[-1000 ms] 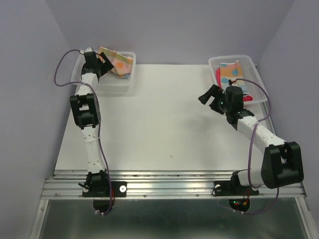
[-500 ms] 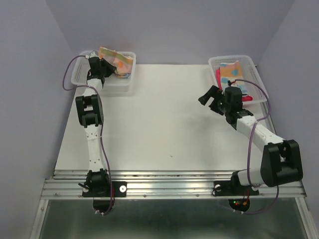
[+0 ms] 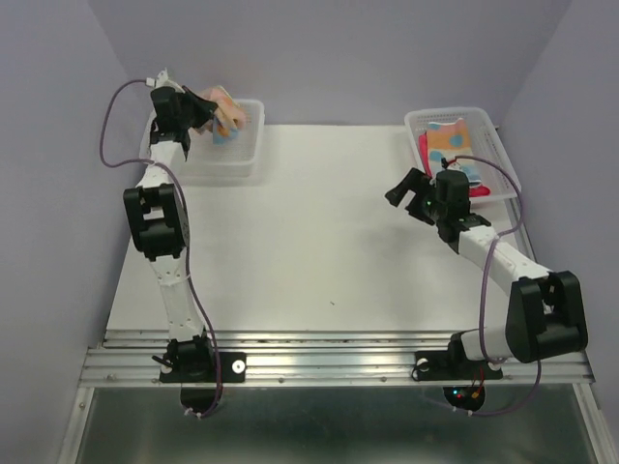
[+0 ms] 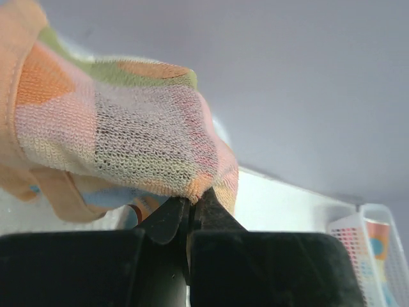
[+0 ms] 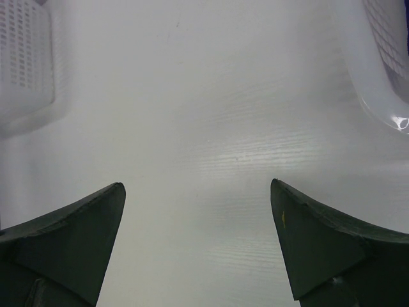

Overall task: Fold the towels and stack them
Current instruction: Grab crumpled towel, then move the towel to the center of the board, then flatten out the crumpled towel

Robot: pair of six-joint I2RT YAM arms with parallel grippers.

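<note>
My left gripper rises clear of the basket next, then carries the towel back over the table's middle, as the table between the baskets is bare.
An orange-yellow-pink patterned towel (image 3: 225,114) hangs lifted above the left white basket (image 3: 232,159), pinched at its edge by my left gripper (image 3: 205,108), which is shut on it. In the left wrist view the towel (image 4: 121,137) drapes up and left from the closed fingertips of my left gripper (image 4: 193,203). More towels (image 3: 447,143), patterned, pink and light blue, lie in the right basket (image 3: 493,135). My right gripper (image 3: 404,189) hovers open over the bare table left of that basket, with nothing between its fingers (image 5: 77,220).
The white table (image 3: 319,232) lies between the two baskets. Purple walls close in at the back and both sides. A metal rail (image 3: 329,358) runs along the near edge by the arm bases.
My left gripper closed on the patterned towel in the left basket and lifted it up and to the left. The right arm has stayed still.
</note>
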